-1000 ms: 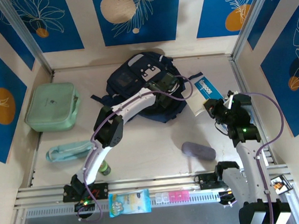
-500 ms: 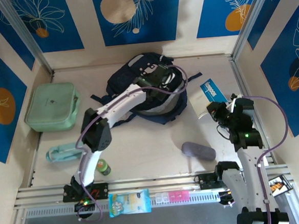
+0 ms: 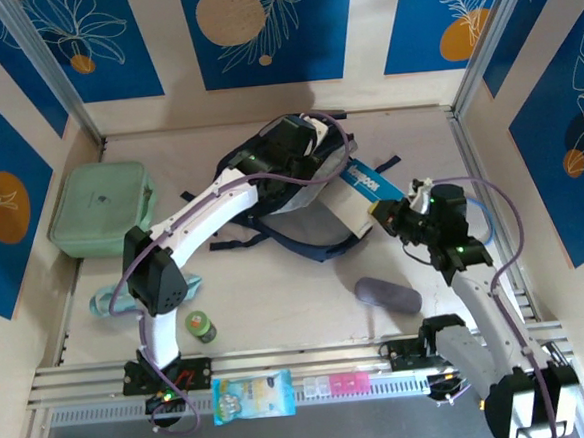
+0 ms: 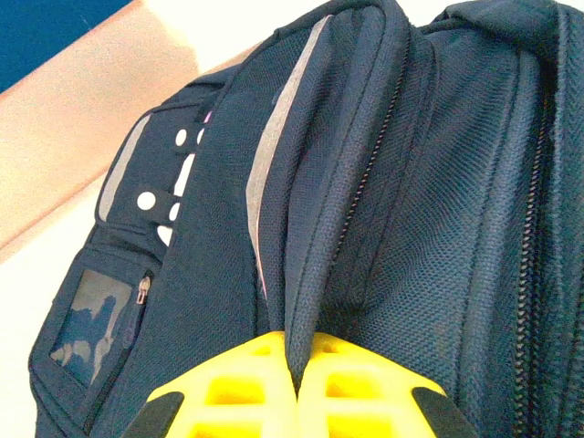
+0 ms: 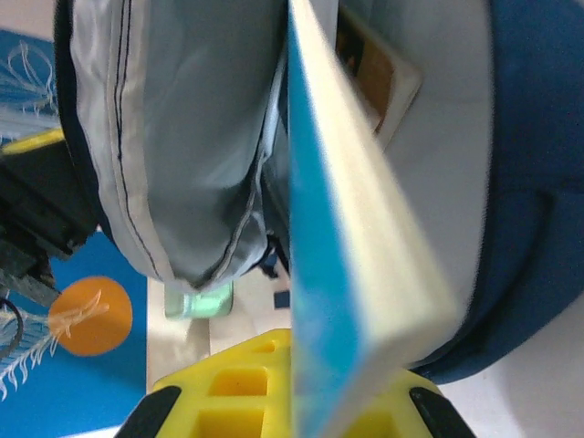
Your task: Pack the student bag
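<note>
To get the blue-and-white book [image 3: 355, 186] inside the bag, my right gripper will push away from my base into the bag's opening first, then release it.
The navy student bag [image 3: 268, 161] lies at the back middle of the table, its mouth pulled open so the grey lining [image 3: 300, 196] shows. My left gripper [image 3: 288, 139] is shut on a fold of the bag's upper fabric; in the left wrist view the yellow jaws [image 4: 297, 356] pinch that navy fold [image 4: 315, 274]. My right gripper [image 3: 384, 216] is shut on a blue-and-white book [image 3: 355, 186], whose far end sits at the bag's mouth. In the right wrist view the book [image 5: 365, 237] runs edge-on from the gripper [image 5: 319, 388] into the grey lining [image 5: 182, 137].
A mint green zip case [image 3: 103, 208] lies at the left, a pale teal pouch [image 3: 117, 296] and a small green bottle [image 3: 201, 328] near the left arm. A grey-purple case [image 3: 388, 294] lies front right. A snack packet [image 3: 252, 396] and pill box [image 3: 336, 384] rest on the front rail.
The left gripper has pulled the bag's upper fabric up and back, opening the mouth wide. The right gripper has carried the book left to the opening.
</note>
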Robot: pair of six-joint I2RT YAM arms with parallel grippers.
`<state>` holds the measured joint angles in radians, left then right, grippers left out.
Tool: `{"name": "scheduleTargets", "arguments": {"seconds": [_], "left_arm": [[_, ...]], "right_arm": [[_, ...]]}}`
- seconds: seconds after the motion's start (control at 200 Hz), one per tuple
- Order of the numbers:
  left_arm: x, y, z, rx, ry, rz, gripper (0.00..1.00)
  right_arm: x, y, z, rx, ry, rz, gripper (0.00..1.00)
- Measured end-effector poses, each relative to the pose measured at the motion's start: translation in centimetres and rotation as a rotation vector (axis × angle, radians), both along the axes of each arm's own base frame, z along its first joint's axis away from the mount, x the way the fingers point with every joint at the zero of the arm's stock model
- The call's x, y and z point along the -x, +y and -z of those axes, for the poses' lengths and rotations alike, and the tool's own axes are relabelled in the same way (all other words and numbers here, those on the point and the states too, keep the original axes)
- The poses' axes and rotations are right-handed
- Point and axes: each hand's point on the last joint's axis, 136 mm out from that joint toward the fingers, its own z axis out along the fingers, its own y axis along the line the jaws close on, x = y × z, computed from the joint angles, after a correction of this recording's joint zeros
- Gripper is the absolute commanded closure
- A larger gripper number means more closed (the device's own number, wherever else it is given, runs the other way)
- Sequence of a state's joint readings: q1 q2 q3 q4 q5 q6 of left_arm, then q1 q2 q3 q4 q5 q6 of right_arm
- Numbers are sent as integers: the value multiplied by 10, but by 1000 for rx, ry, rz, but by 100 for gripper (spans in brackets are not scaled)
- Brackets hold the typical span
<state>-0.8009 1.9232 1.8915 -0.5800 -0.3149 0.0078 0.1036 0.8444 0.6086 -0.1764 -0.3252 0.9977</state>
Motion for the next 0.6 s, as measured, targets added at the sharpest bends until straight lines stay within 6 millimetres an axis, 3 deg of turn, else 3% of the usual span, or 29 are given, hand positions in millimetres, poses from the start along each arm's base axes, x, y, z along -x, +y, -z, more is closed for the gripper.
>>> {"name": "scheduleTargets", "arguments": {"seconds": [0.25,0.445,0.6], "left_arm": [[1,-3,-5,47,11,-4,100],[1,-2,-8,114,51,0,100],[-1,0,-8,149,78,0,100]], "right_arm": [[-23,46,20,-24,34,-68,100],[-59,65,55,5,101,-23,100],[-92,82,65,22,141,41,100]]}}
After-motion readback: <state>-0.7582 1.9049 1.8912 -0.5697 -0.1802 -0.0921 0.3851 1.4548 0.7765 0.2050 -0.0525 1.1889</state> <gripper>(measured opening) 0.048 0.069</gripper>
